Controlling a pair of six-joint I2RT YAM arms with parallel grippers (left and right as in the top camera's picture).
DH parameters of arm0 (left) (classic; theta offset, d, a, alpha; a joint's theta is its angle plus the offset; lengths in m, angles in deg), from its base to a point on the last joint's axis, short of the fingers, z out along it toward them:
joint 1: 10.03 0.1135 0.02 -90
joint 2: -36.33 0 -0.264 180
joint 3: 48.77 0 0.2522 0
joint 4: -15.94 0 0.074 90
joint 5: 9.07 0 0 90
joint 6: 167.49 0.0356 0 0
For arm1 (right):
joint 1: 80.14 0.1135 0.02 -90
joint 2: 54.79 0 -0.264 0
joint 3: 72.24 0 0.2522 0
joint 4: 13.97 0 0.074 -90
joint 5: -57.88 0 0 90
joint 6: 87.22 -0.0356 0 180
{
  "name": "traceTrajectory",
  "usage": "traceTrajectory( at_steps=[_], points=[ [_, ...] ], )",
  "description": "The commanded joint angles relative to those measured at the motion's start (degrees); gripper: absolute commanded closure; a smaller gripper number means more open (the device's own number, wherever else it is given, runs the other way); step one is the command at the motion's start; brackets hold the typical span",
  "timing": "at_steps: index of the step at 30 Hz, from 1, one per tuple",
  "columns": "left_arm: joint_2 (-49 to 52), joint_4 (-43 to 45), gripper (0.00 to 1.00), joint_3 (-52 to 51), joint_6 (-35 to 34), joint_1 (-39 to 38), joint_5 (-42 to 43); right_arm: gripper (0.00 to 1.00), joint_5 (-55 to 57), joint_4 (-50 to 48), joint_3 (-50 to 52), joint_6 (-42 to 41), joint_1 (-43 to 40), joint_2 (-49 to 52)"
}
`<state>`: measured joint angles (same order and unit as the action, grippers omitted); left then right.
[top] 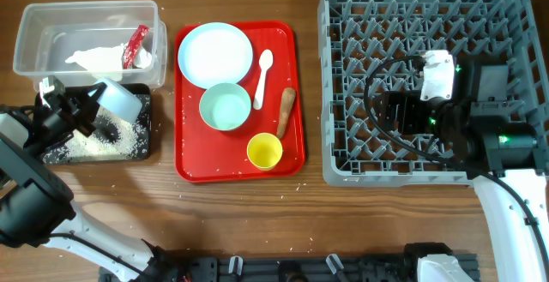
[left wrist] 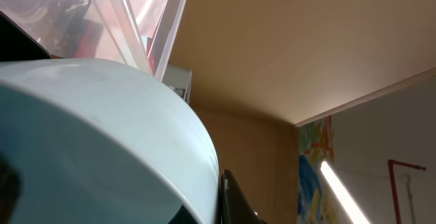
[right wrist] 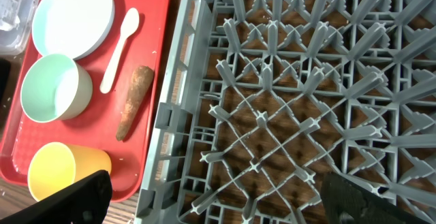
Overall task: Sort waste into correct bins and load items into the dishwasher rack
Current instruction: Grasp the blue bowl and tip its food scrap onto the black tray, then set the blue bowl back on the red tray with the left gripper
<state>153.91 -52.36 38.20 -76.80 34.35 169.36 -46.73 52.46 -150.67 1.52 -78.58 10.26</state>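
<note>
I will turn the bowl upright with my left gripper, cross over the red tray's near corner [top: 202, 153] by the black tray [top: 144, 102] and lower the bowl to open, since that corner is bare.
My left gripper [top: 89, 111] is shut on the rim of a pale blue-green bowl [top: 117, 99], held tipped over the black tray [top: 144, 102], where white rice grains [top: 103, 145] lie. In the left wrist view that bowl [left wrist: 102, 135] fills the left side, one finger [left wrist: 235, 200] pressed on its rim. The clear tub [top: 34, 25] holds a white tissue [top: 96, 57] and a red wrapper [top: 135, 45]. My right gripper [top: 390, 115] hangs open over the grey dishwasher rack [top: 425, 8], nothing between its fingers [right wrist: 75, 197]. The rack [right wrist: 286, 94] holds no dishes.
A red serving tray [top: 193, 166] in the middle carries a round plate [top: 214, 53], a second bowl [top: 226, 108], a white spoon [top: 263, 76], a brown stick-shaped piece [top: 286, 111] and a yellow cup [top: 264, 151]. A few grains are scattered on the wooden table [top: 240, 222].
</note>
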Motion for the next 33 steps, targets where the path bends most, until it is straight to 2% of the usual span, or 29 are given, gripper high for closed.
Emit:
traceTrajectory(
  at_steps=[1, 3, 6, 10, 13, 16, 18, 21, 24, 28, 33],
  points=[
    [-0.37, 1.01, 0.96, 2.34, -1.11, 0.15, 0.37, 0.01, -0.96, 0.11, -0.46, -0.42, -0.09, 0.37],
    [-1.14, 1.07, 0.96, 3.08, -1.09, 0.15, -1.49, 0.0, -0.94, 0.5, -0.46, -0.42, -0.09, 0.37],
    [-3.26, 0.96, 0.96, 5.29, -1.16, 0.09, -8.66, 0.0, -0.94, 0.48, -0.46, -0.44, -0.09, 0.37],
    [-10.78, 0.37, 0.96, 7.37, -1.14, -1.36, -14.12, 0.01, -0.96, 0.5, -0.46, -0.96, -0.09, 0.37],
    [-20.92, -2.62, 0.96, 7.48, -1.14, -6.12, -26.99, 0.0, -0.96, 0.31, -0.46, -1.88, -0.09, 0.37],
    [-30.03, -5.99, 0.96, 7.48, -1.18, -14.51, -42.47, 0.01, -0.96, 0.28, -0.46, -1.88, -0.09, 0.37],
    [-33.88, -9.44, 0.96, 7.45, -1.22, -23.3, -52.76, 0.0, -0.96, 0.26, -0.46, -1.88, -0.09, 0.37],
    [-33.97, -12.57, 0.96, 6.95, -1.68, -34.88, -61.11, 0.0, -0.96, -0.5, -0.46, -1.88, -0.09, 0.37],
    [-32.41, -11.96, 0.96, 3.17, -8.26, -45.44, -73.64, 0.01, -0.94, -1.33, -0.46, -1.75, -0.09, 0.37],
    [-30.38, -9.9, 0.96, -2.91, -10.6, -53.53, -77.0, 0.01, -0.94, -2.91, -0.46, -1.77, -0.09, 0.37],
    [-30.14, 2.64, 0.96, -13.16, -11.13, -57.99, -78.49, 0.0, -0.94, -2.95, -0.46, -1.73, -0.09, 0.37]
  ],
)
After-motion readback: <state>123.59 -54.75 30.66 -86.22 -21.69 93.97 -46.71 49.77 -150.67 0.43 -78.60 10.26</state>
